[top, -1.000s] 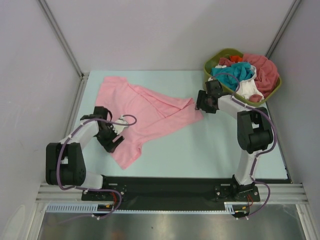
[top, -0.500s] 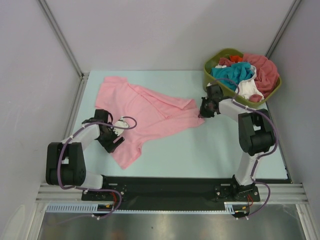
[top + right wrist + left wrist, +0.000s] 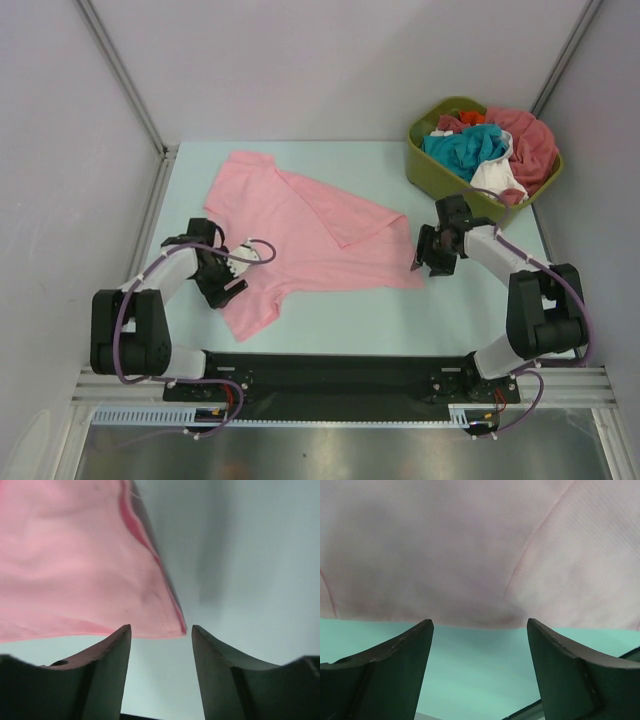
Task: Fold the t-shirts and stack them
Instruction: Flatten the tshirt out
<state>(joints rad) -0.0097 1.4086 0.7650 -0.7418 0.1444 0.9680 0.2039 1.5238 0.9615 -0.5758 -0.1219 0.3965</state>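
My right gripper will go straight down onto the shirt's flat corner (image 3: pixel 413 283) (image 3: pixel 173 629) and close on the pink cloth there, because that corner already shows between the open fingertips.
The light pink t-shirt (image 3: pixel 300 235) lies spread on the pale green table, with a fold of cloth across its upper right part. My left gripper (image 3: pixel 232 282) is open at the shirt's left edge, and the left wrist view shows the pink cloth (image 3: pixel 470 550) just beyond the fingertips. My right gripper (image 3: pixel 420 262) is open at the shirt's right corner (image 3: pixel 170 625), which lies flat just ahead of the jaws. Neither gripper holds anything. More t-shirts in teal (image 3: pixel 462 147), white (image 3: pixel 497 178) and coral-red (image 3: pixel 532 140) are heaped in the tub.
An olive-green plastic tub (image 3: pixel 428 165) stands at the back right corner of the table (image 3: pixel 340 310), just behind the right arm. Grey walls close in the table on the left, back and right.
The right gripper has pulled the shirt's right corner toward the near right and let it go, spreading the cloth flatter. The left gripper stayed at the left edge.
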